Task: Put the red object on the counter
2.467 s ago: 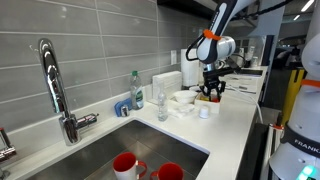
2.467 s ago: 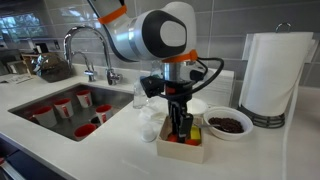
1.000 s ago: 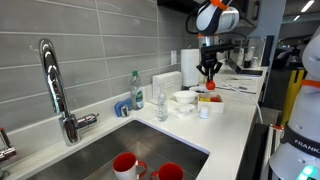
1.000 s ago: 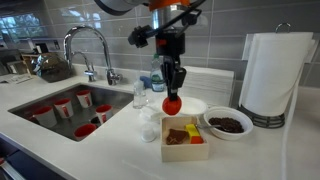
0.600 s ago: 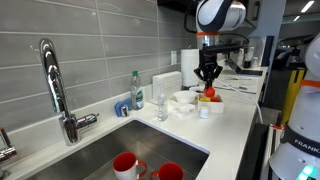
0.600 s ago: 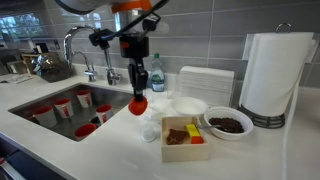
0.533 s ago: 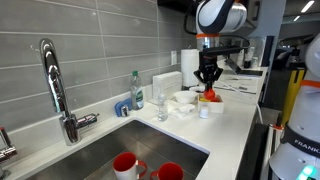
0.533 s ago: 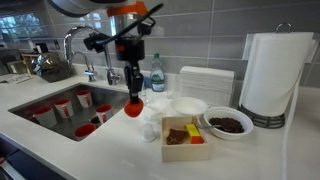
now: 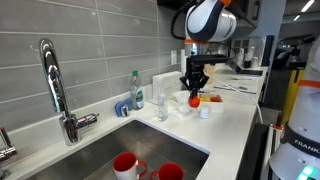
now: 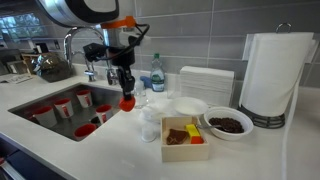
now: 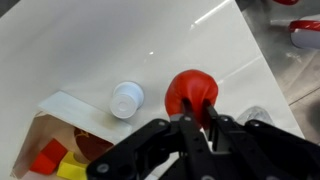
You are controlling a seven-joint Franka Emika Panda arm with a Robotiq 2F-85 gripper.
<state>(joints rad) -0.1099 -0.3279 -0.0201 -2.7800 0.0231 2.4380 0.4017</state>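
Note:
My gripper moves down onto the bare counter (image 10: 136,127) (image 11: 158,89) beside the white cap next and releases the red object there, because it still hangs above that clear surface.
My gripper (image 11: 198,118) is shut on the red object (image 11: 190,92), a small roundish red-orange item. It hangs in the air above the white counter (image 10: 110,135), between the sink and the small box. The red object also shows in both exterior views (image 9: 193,100) (image 10: 127,101), with the gripper (image 9: 193,90) (image 10: 126,90) pointing straight down. The wrist view shows bare white counter (image 11: 90,50) under it.
A steel sink (image 10: 45,110) holds several red cups (image 10: 63,104) (image 9: 126,164). A small box (image 10: 183,138) of coloured items, a bowl (image 10: 226,124), a paper towel roll (image 10: 271,70), a water bottle (image 10: 156,72), a white cap (image 11: 125,99) and a tap (image 9: 55,85) stand nearby.
The gripper lifted the red object out of the small box and carried it sideways toward the sink.

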